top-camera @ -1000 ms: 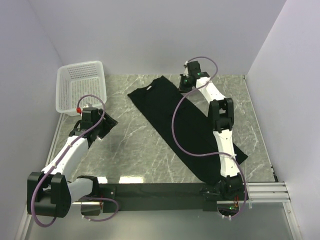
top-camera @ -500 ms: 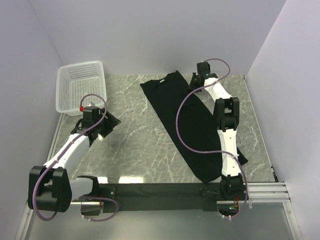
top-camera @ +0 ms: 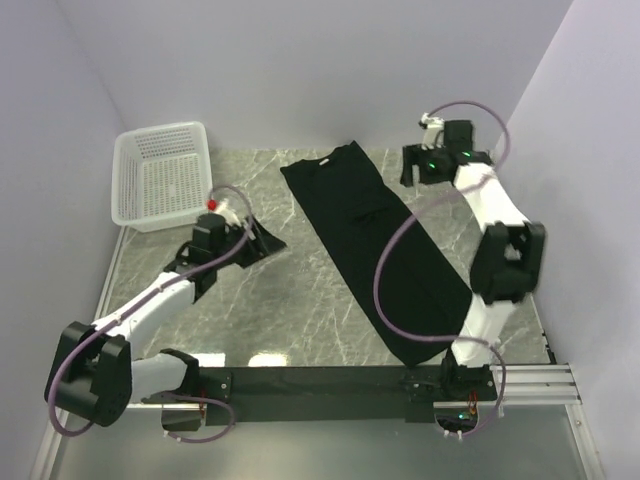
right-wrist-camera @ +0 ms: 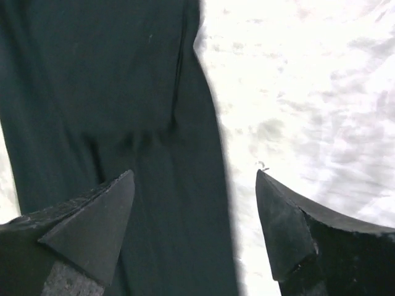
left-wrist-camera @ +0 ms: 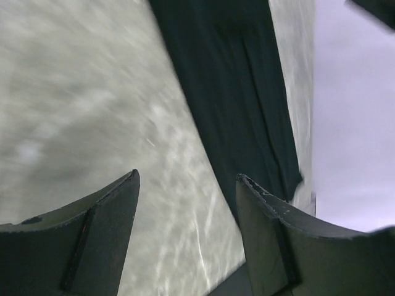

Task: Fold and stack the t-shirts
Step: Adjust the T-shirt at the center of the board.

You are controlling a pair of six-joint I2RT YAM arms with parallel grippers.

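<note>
Bare table is under my left gripper's fingers, so it should next swing back and down, to its right in the top view, onto the t-shirt's nearest corner.
One black t-shirt lies on the marble table as a long narrow strip, running from the far middle to the near right. My right gripper hovers open just right of the strip's far end. Its wrist view has the t-shirt under the left finger and bare table under the right, with nothing between the right gripper's jaws. My left gripper is open over bare table left of the strip. The left wrist view has the t-shirt ahead of the left gripper, which is empty.
A white mesh basket stands at the far left corner of the table. Grey walls close in the left, back and right sides. A black rail with the arm bases runs along the near edge.
My right gripper opened, let go of the shirt's far end and drew off to the right. The shirt's far end shifted right and lies flat. My left arm reached right toward the shirt.
</note>
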